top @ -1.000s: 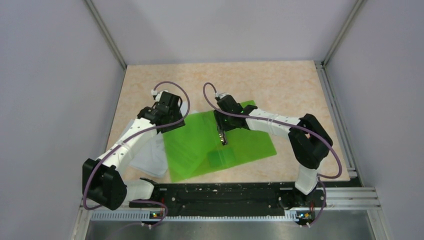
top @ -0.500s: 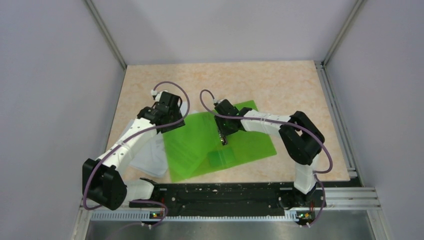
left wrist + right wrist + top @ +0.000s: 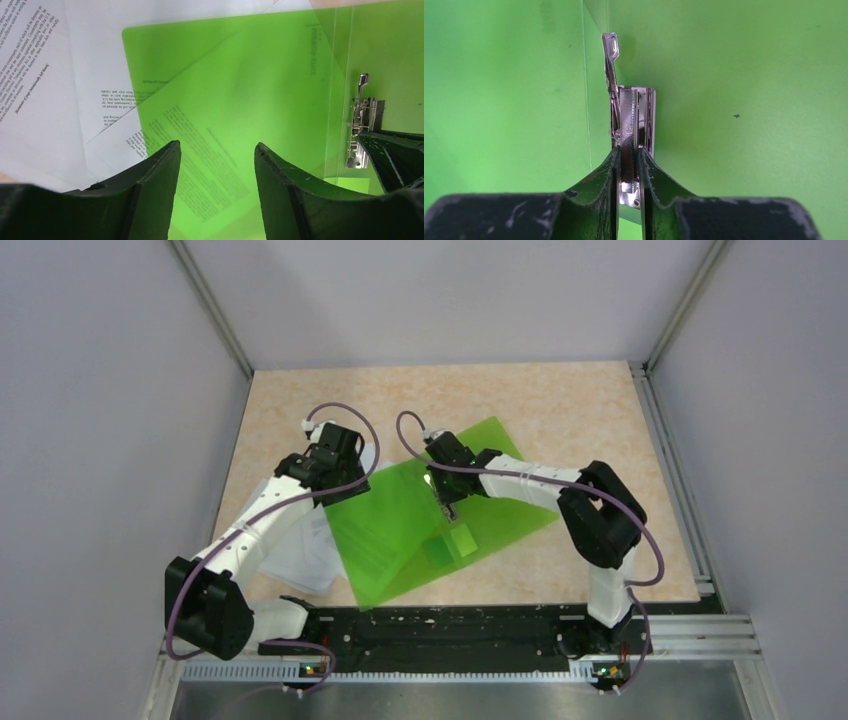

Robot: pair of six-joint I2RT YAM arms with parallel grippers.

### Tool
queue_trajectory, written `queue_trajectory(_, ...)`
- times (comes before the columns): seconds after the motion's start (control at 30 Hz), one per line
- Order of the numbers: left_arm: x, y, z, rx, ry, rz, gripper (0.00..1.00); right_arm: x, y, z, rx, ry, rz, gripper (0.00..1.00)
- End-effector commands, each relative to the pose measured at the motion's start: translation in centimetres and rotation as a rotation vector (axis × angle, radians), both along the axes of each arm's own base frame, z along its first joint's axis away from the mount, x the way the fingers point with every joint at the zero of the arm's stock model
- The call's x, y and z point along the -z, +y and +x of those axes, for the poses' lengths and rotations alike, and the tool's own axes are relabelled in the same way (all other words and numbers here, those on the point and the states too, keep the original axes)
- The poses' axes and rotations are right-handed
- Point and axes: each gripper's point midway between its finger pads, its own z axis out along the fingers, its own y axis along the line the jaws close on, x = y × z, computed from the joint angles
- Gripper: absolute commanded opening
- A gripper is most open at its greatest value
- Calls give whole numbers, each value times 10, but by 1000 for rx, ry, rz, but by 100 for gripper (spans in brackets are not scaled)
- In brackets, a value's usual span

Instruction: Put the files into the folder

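My right gripper drags the clip outward and to the right in the top view next, because the folder's green flap (image 3: 200,165) still covers part of a sheet.
The green folder (image 3: 400,530) lies open on the table, its metal clip (image 3: 629,120) at the fold. My right gripper (image 3: 628,150) is shut on the clip's bar, both fingers pressed against its sides; in the top view the right gripper (image 3: 449,508) sits at the folder's middle. My left gripper (image 3: 217,145) hangs open over the folder's left flap (image 3: 240,90), nothing between its fingers. The files (image 3: 50,75), white printed sheets, lie to the left (image 3: 300,555). Part of one sheet shows through the green flap (image 3: 200,165).
The beige table (image 3: 560,410) is fenced by a grey wall (image 3: 100,390) on the left and a metal rail (image 3: 680,490) on the right. The black base bar (image 3: 440,630) runs along the near edge.
My right gripper has narrowed and closed on the clip. The folder has turned slightly counter-clockwise, its far corner now further back. The left arm has stayed put.
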Motion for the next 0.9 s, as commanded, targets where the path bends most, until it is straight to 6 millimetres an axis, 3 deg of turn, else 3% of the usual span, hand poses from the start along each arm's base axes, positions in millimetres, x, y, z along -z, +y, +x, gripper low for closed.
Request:
queue_trajectory(0.0,-14,-3,9,-9,-37,-19,61,-33,3,31,40,-92,42,13)
queue_trajectory(0.3,-15,-3,11,-7,-35,-17,61,-61,-38,82,88,-142,63,12)
queue_trajectory(0.47,-12,-3,12,-8,-24,-14,61,-73,-82,114,128,-142,101,12)
queue_trajectory(0.7,-7,-4,19,-43,-8,-33,61,-68,-144,146,186,-138,61,11)
queue_trajectory(0.87,-2,-4,26,-55,9,-44,62,-64,-172,164,194,-153,26,11)
